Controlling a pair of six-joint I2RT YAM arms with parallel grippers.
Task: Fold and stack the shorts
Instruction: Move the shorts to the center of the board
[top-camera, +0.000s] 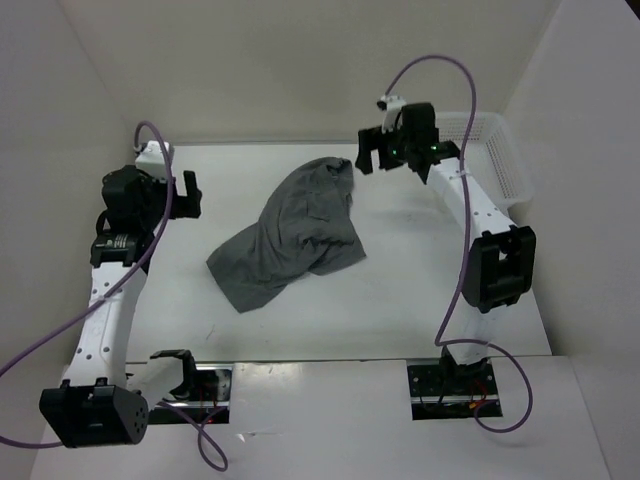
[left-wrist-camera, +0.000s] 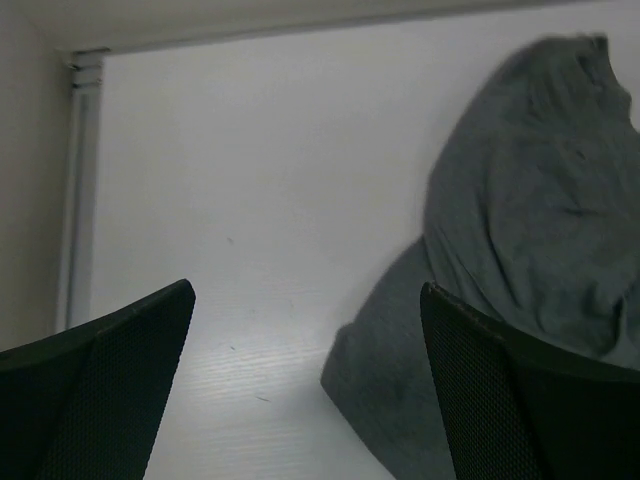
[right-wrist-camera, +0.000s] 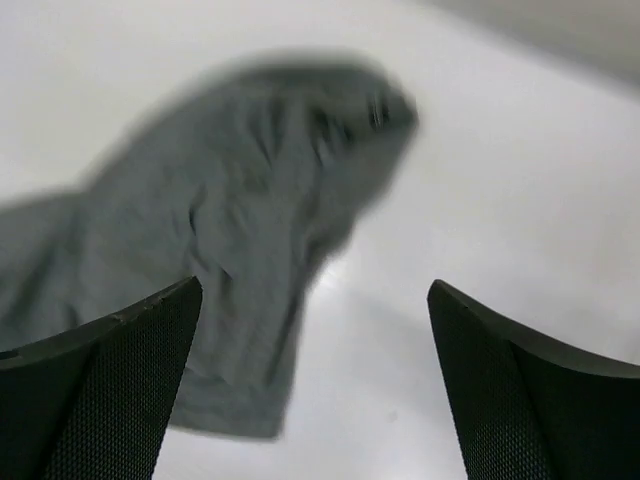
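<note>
My left gripper should move back and down to the shorts' near corner next. The corner sticks out below my left gripper, back and to its right in the top view.
The grey shorts lie crumpled in a loose heap in the middle of the white table. They also show at the right of the left wrist view and at the left of the right wrist view, blurred. My left gripper hangs open and empty to the left of the shorts, apart from them. My right gripper is open and empty above the table just right of the shorts' far end. Both pairs of jaws stand wide apart with nothing between them.
A white plastic mesh basket stands at the back right, behind the right arm. Walls close the table at the left, back and right. A metal rail runs along the table's left edge.
</note>
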